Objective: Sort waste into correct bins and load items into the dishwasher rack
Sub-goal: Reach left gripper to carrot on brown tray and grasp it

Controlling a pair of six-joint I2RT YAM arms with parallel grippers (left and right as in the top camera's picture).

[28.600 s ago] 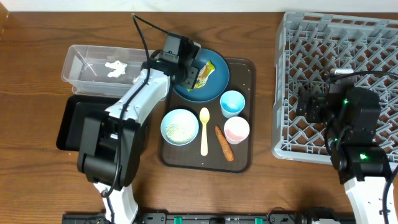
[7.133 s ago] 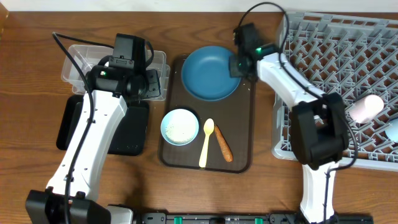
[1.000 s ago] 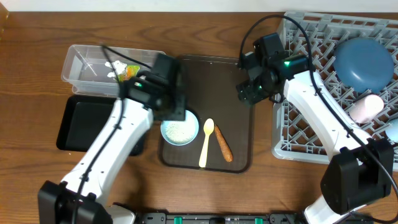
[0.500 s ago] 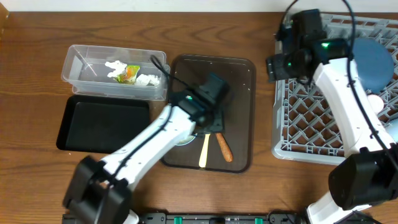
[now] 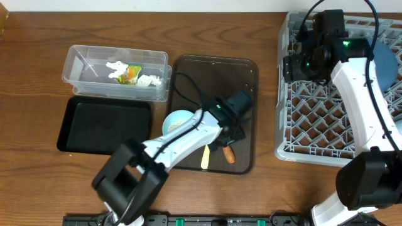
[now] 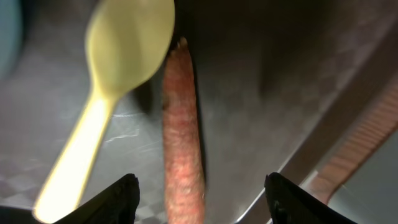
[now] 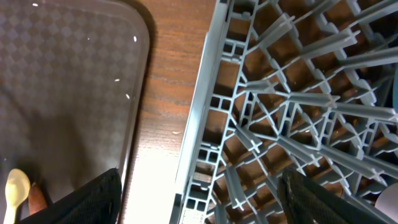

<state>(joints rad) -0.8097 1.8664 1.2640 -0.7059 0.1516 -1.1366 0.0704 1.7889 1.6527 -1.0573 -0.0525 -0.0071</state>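
Observation:
The orange stick lies between my open fingers, so next my left gripper should move down onto the orange stick's thicker part (image 5: 228, 154) (image 6: 184, 193), clear of the yellow spoon, and close there.
The thin orange carrot stick (image 5: 227, 153) lies on the dark brown serving tray (image 5: 242, 81), beside the yellow spoon (image 5: 205, 157). My left gripper (image 5: 228, 138) hovers low over the stick and is open. In the left wrist view its fingertips (image 6: 122, 195) stand either side of the stick (image 6: 182, 143), not touching it, with the spoon (image 6: 118, 62) to the left. The light blue bowl (image 5: 176, 120) is partly hidden by my left arm. My right gripper (image 5: 296, 66) is open and empty over the left edge of the grey dishwasher rack (image 5: 326, 119). The dark blue plate (image 5: 385, 63) stands in the rack.
The clear tub (image 5: 81, 63) at the back left holds white tissues (image 5: 116, 66) and the orange-and-green wrapper (image 5: 130, 73). The black tray (image 5: 103, 123) lies in front of it. In the right wrist view a few rice grains (image 7: 128, 96) lie on the brown tray, beside the rack's wall (image 7: 205, 124).
My left arm has swung right and towards the front to over the carrot stick. My right arm has moved from the brown tray back over the rack's left edge.

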